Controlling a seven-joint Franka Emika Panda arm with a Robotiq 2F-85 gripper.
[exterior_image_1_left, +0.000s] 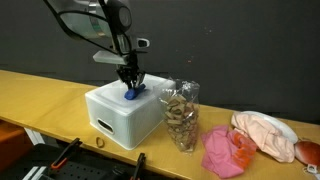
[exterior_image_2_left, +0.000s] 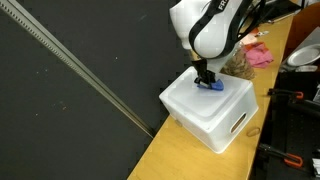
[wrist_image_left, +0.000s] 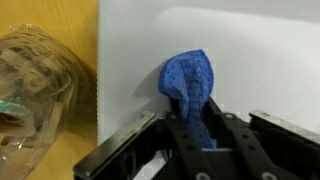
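Observation:
I need to raise my gripper next, up past the bag of rubber bands between box (exterior_image_1_left: 112, 118) and pink cloth. Then I need to lower it to the pink cloth's edge (exterior_image_1_left: 229, 132) by the plate and let go.
My gripper (exterior_image_1_left: 130, 88) is down on top of a white box (exterior_image_1_left: 112, 118) and is shut on a small blue cloth (exterior_image_1_left: 131, 95). In the wrist view the blue cloth (wrist_image_left: 190, 82) bulges out ahead of the two black fingers (wrist_image_left: 200, 135), which pinch its lower part against the white top (wrist_image_left: 260, 70). It also shows in an exterior view, where the gripper (exterior_image_2_left: 205, 80) presses the blue cloth (exterior_image_2_left: 212, 87) on the white box (exterior_image_2_left: 215, 115).
A clear plastic bag (exterior_image_1_left: 181, 115) with brown rubber bands stands right beside the box, and shows in the wrist view (wrist_image_left: 40, 90). A pink cloth (exterior_image_1_left: 225, 150) and a plate with pale cloth (exterior_image_1_left: 265, 133) lie further along the yellow wooden table (exterior_image_1_left: 40, 95). A black backdrop stands behind.

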